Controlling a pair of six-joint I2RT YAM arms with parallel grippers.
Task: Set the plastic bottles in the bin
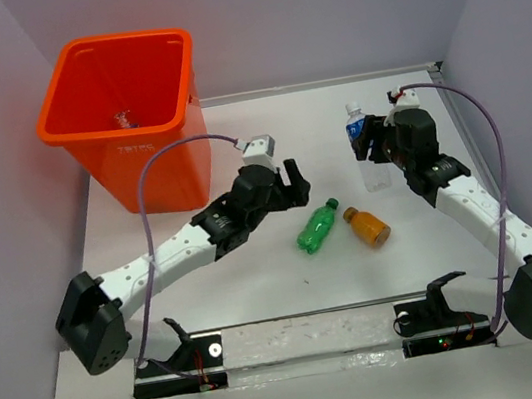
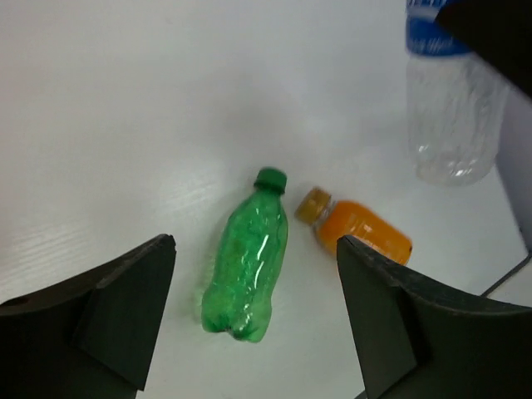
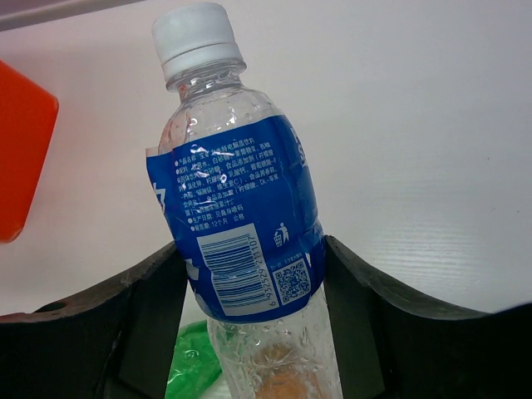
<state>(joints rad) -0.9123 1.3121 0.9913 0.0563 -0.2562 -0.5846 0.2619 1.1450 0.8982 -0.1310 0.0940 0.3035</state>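
Note:
I will next move my right gripper up and then to the left in the top view, over the bin's opening [image 1: 117, 86], to let go of the bottle, because the bin's rim is high.
The orange bin [image 1: 114, 132] stands at the far left; something small lies inside it. A green bottle [image 1: 317, 227] and a stubby orange bottle [image 1: 367, 226] lie side by side mid-table. My left gripper [image 1: 294, 183] is open and empty, just left of and above the green bottle. In the left wrist view the green bottle [image 2: 247, 266] lies between the spread fingers of that gripper [image 2: 256, 245], and the orange bottle [image 2: 362, 229] lies to its right. My right gripper [image 1: 370, 140] is shut on an upright clear bottle with a blue label [image 3: 241, 224] at the far right.
A metal rail [image 1: 309, 340] with two black fixtures runs along the near edge. Grey walls close the left, back and right sides. A corner of the bin [image 3: 21, 158] shows in the right wrist view.

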